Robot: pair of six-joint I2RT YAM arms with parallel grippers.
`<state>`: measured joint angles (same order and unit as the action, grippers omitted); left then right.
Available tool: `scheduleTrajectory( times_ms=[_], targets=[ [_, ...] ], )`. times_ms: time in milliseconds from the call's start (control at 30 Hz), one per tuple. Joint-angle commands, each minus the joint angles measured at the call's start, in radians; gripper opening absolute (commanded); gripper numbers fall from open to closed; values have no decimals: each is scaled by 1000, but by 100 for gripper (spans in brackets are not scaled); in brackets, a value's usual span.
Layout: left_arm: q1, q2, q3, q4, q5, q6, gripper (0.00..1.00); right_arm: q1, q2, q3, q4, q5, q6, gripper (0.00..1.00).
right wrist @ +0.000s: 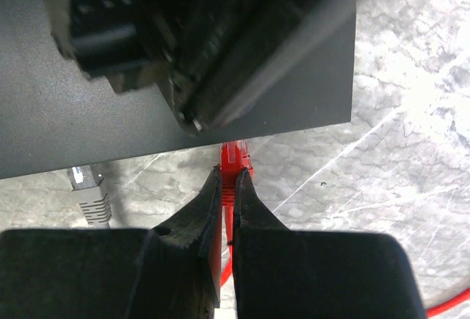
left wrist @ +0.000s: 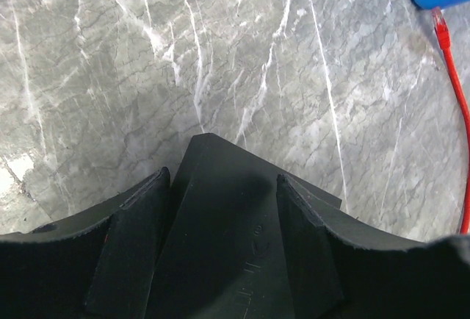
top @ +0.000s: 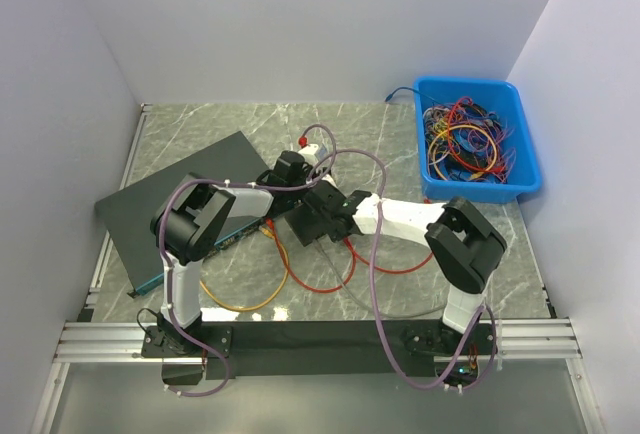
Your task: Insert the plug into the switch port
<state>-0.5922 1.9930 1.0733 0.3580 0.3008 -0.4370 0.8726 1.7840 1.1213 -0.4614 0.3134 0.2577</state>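
Note:
The right gripper pushes the red plug, its tip still bare, outward into the switch next and releases. The switch's near edge (right wrist: 233, 140) lies outward of the gripper.
The switch is a flat black box (top: 303, 226) in the middle of the table. My left gripper (top: 297, 176) reaches over it from the left. In the left wrist view the left gripper (left wrist: 222, 181) is shut on the box (left wrist: 220, 253), which fills the gap between the fingers (left wrist: 136, 238). My right gripper (right wrist: 229, 177) is shut on a red plug (right wrist: 236, 159). The plug's tip points at the switch's edge (right wrist: 279, 113) and sits just below it. I cannot see the port. The right gripper (top: 328, 216) is beside the switch.
The red cable (top: 335, 282) and an orange cable (top: 250, 299) loop over the near table. A grey plug (right wrist: 88, 187) lies left of the red one. A large black panel (top: 165, 209) lies at left. A blue bin (top: 520, 144) of cables stands back right.

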Motion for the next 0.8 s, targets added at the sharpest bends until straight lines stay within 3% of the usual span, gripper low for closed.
scheduleTrajectory(
  times_ms=[0,233,467,767],
  targets=[
    [-17,-16,-50,-200,43,17,65,6,37,81,173,-46,-47,0],
    [-17,12,-16,-218,67,38,65,-6,48,110,172,38,-97,0],
    [-17,21,-24,-195,100,30,64,-26,87,144,202,20,-87,0],
    [-17,15,-108,-111,165,-28,64,-30,57,179,260,39,-37,0]
  ],
)
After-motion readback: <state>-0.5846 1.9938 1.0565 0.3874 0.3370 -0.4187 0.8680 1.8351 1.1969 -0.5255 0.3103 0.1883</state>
